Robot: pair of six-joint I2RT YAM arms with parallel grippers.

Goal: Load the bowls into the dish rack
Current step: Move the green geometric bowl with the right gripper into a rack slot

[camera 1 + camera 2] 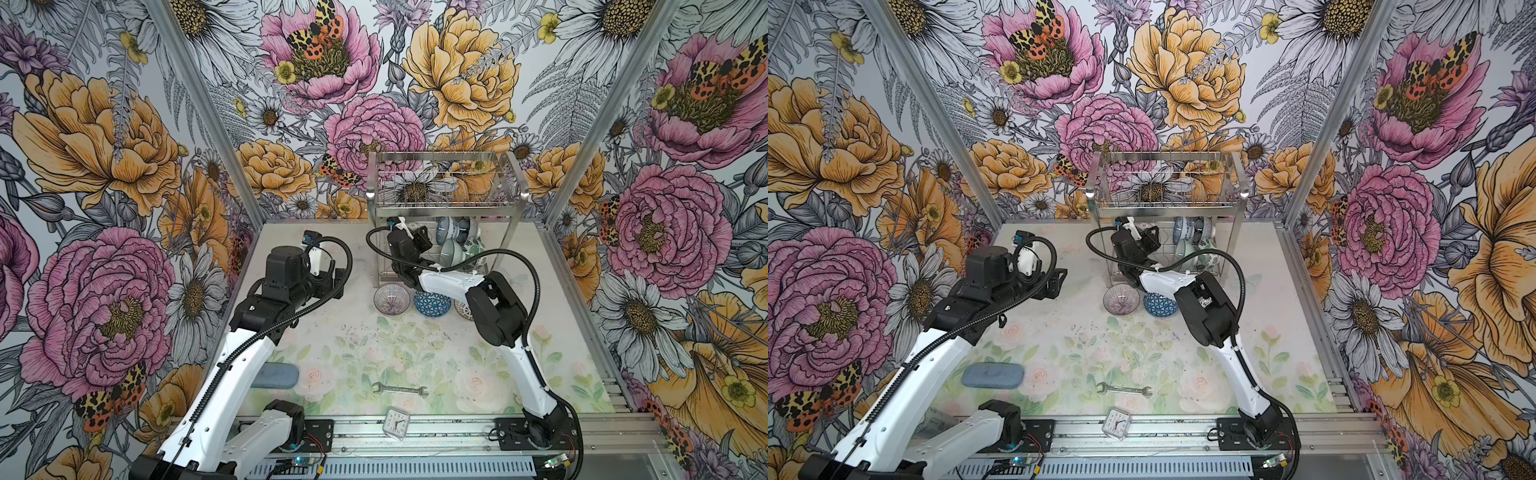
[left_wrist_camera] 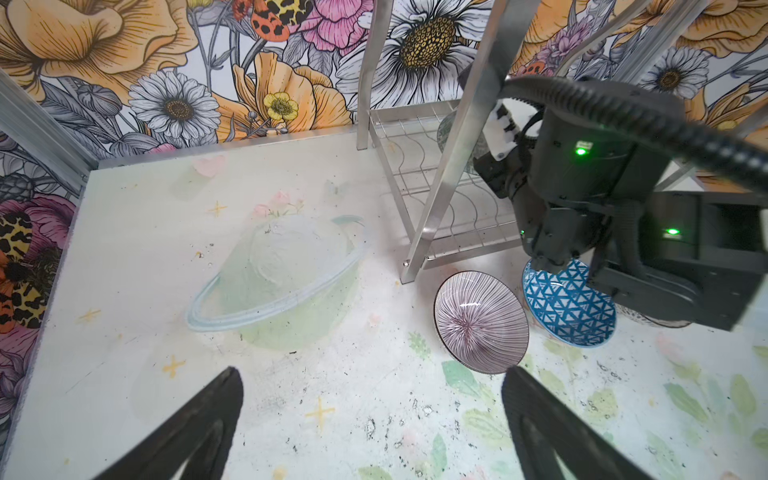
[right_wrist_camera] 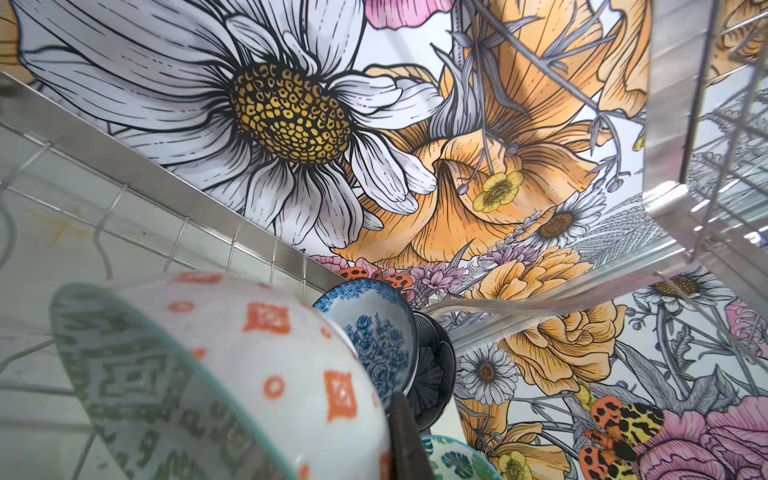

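I should next move my right gripper outward, deeper into the lower level of the dish rack, and release the white bowl beside the blue floral bowl, because the row of standing bowls ends there.
The steel dish rack [image 1: 446, 203] [image 1: 1167, 203] stands at the back of the table. My right gripper [image 3: 390, 419] is inside its lower tier, shut on a tilted white bowl with red lattice marks [image 3: 266, 353]. Only one finger [image 3: 405, 440] shows, against the bowl's outer wall. Beyond it stand a blue floral bowl [image 3: 374, 328], a dark bowl [image 3: 432, 374] and a green-leaf bowl [image 3: 453, 461]. In front of the rack, a purple-striped bowl [image 1: 391, 298] [image 2: 480, 322] and a blue triangle-pattern bowl [image 1: 432, 304] [image 2: 569, 307] lie on the table. My left gripper [image 2: 372, 374] [image 1: 332, 278] hovers open and empty, left of them.
Another patterned bowl [image 1: 462, 309] peeks out under the right forearm. A wrench [image 1: 400, 389], a small clock [image 1: 397, 423] and a grey-blue case [image 1: 277, 376] lie near the front. The rack's legs [image 2: 440, 187] and flowered walls close in the back.
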